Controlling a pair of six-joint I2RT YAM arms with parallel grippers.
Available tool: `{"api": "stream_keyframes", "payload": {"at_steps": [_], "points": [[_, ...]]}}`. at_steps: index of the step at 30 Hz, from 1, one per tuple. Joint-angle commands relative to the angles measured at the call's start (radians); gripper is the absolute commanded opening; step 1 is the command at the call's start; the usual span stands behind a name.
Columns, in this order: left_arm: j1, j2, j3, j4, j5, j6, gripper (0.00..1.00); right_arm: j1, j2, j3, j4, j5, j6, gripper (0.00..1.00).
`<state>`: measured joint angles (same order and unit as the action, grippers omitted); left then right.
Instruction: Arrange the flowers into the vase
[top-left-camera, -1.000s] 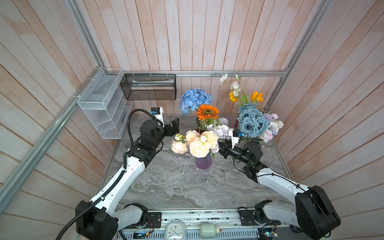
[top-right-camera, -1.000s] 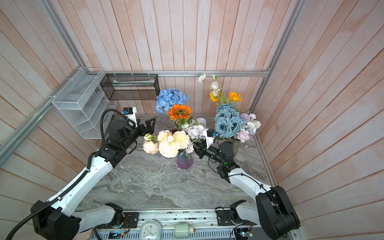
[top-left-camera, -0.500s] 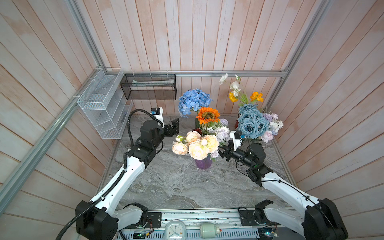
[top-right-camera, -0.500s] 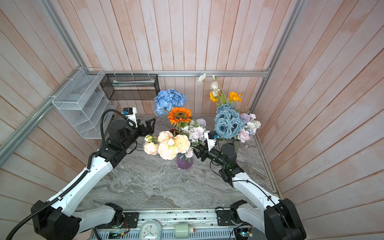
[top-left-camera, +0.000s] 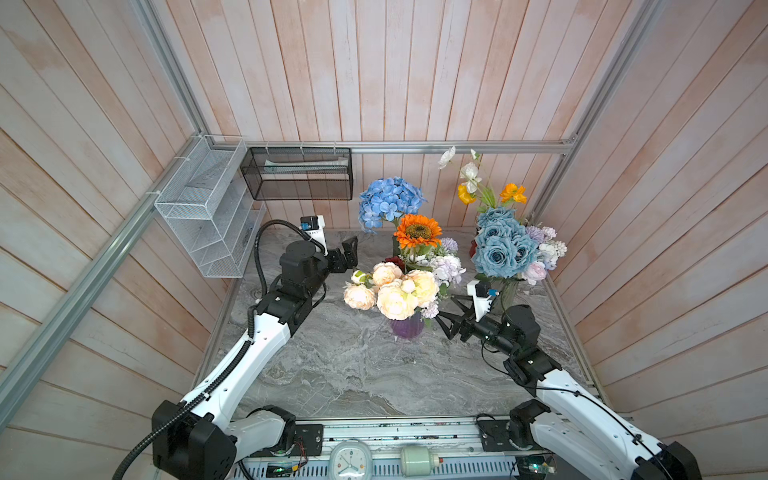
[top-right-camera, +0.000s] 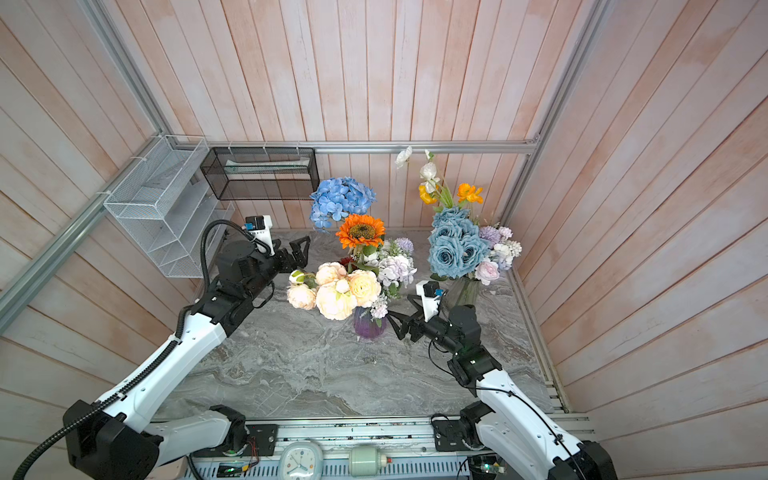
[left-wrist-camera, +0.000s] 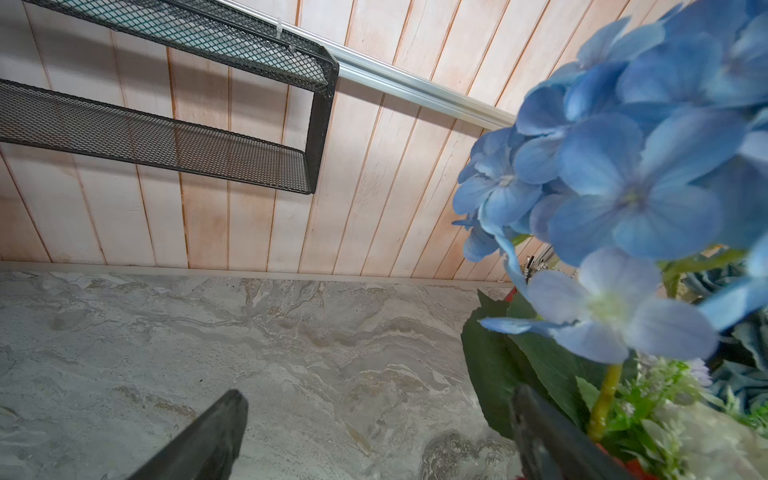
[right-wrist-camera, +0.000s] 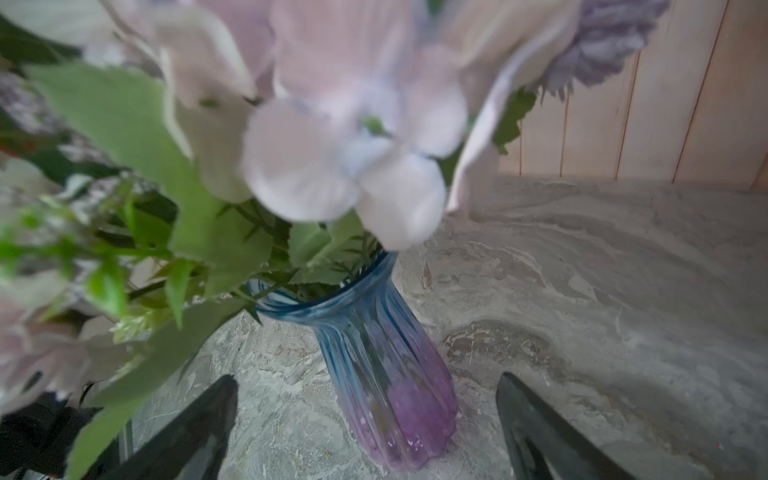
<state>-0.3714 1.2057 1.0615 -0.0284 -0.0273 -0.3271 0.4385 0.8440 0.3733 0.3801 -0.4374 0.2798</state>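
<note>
My right gripper slides in beneath the lilac-white petals next and closes around the glass. Those clusters overhang the vase's neck (right-wrist-camera: 356, 310) ahead of its open fingers.
A ribbed blue-to-purple glass vase (top-left-camera: 406, 328) (top-right-camera: 369, 326) (right-wrist-camera: 386, 374) stands mid-table. It holds peach roses (top-left-camera: 395, 291), lilac-white clusters (top-left-camera: 446, 268) and leafy green stems. An orange sunflower (top-left-camera: 417, 231) and a blue hydrangea (top-left-camera: 390, 201) (left-wrist-camera: 623, 187) rise behind them. My right gripper (top-left-camera: 446, 313) (top-right-camera: 401, 311) (right-wrist-camera: 368, 378) is open just right of the vase, its jaws wide on either side of the body and clear of the glass. My left gripper (top-left-camera: 351, 249) (top-right-camera: 301, 249) (left-wrist-camera: 378, 392) is open and empty, left of the hydrangea.
At the back right a clear glass vase (top-left-camera: 507, 293) holds dusty-blue roses (top-left-camera: 500, 249) and orange and white poppies (top-left-camera: 490, 191). A black mesh shelf (top-left-camera: 297, 174) and a white wire rack (top-left-camera: 208, 212) hang on the walls. A clock (top-left-camera: 350, 459) sits on the front rail.
My right gripper has opened wide and drawn back a little from the flowers toward the front. The sunflower sits slightly lower. The left arm has not moved.
</note>
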Motion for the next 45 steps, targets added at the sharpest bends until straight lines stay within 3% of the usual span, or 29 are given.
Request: {"api": "stream_keyframes", "payload": {"at_steps": [1, 10, 18, 22, 34, 45], "points": [[0.016, -0.008, -0.025, 0.031, -0.012, -0.021, 1.00, 0.045, 0.029, -0.027, -0.003, 0.029, -0.036, 0.98], [0.080, -0.032, -0.108, 0.056, 0.027, -0.081, 1.00, 0.153, 0.200, -0.123, 0.421, 0.168, -0.063, 0.98], [0.139, -0.041, -0.187, 0.084, 0.087, -0.112, 1.00, 0.183, 0.406, -0.057, 0.623, 0.214, -0.079, 0.98], [0.175, -0.047, -0.213, 0.093, 0.119, -0.121, 1.00, 0.206, 0.487, -0.013, 0.663, 0.219, -0.132, 0.98], [0.211, -0.065, -0.248, 0.111, 0.151, -0.130, 1.00, 0.208, 0.682, 0.091, 0.782, 0.244, -0.132, 0.97], [0.224, -0.097, -0.255, 0.088, 0.142, -0.118, 1.00, 0.210, 0.795, 0.116, 0.898, 0.236, -0.165, 0.83]]}}
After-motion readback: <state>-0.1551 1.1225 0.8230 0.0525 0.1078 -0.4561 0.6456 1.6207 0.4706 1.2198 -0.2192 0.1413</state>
